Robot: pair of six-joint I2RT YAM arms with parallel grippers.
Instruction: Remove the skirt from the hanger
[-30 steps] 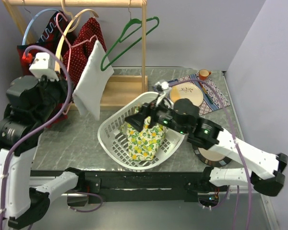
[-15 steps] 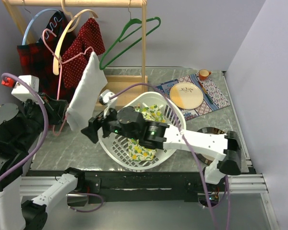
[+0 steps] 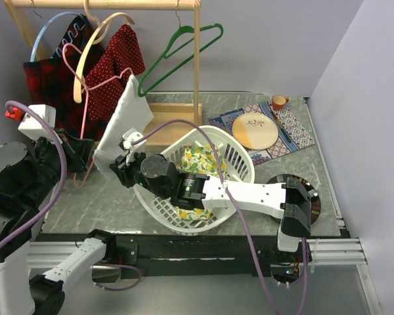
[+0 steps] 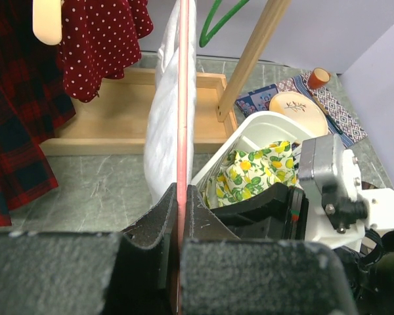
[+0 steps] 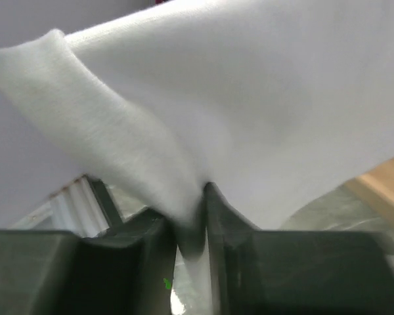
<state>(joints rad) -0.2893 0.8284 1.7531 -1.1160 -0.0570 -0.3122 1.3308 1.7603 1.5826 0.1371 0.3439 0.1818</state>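
My left gripper will carry the unhooked hanger outward, to its right in the top view, to the rack bar's empty part (image 3: 143,4) and let go of it there.
The white skirt (image 3: 125,125) hangs on a pink hanger (image 3: 85,131), tilted out in front of the wooden rack. My left gripper (image 3: 87,157) is shut on the hanger's thin pink bar (image 4: 182,98), which runs straight up between the fingers, with the skirt (image 4: 164,131) draped beside it. My right gripper (image 3: 121,167) has reached across the basket to the skirt's lower edge. In the right wrist view a fold of the white skirt (image 5: 249,98) is pinched between its shut jaws (image 5: 192,223).
A white laundry basket (image 3: 243,164) holding a lemon-print cloth (image 3: 197,161) sits under the right arm. The wooden rack (image 3: 197,65) carries a green hanger (image 3: 177,52), a red dotted garment (image 3: 115,62) and a plaid one (image 3: 49,85). A plate (image 3: 255,130) and a cup (image 3: 278,101) lie at the back right.
My right arm swung left from over the basket to the skirt's lower edge and shut on it. The left arm pulled the hanger toward the front, then held still.
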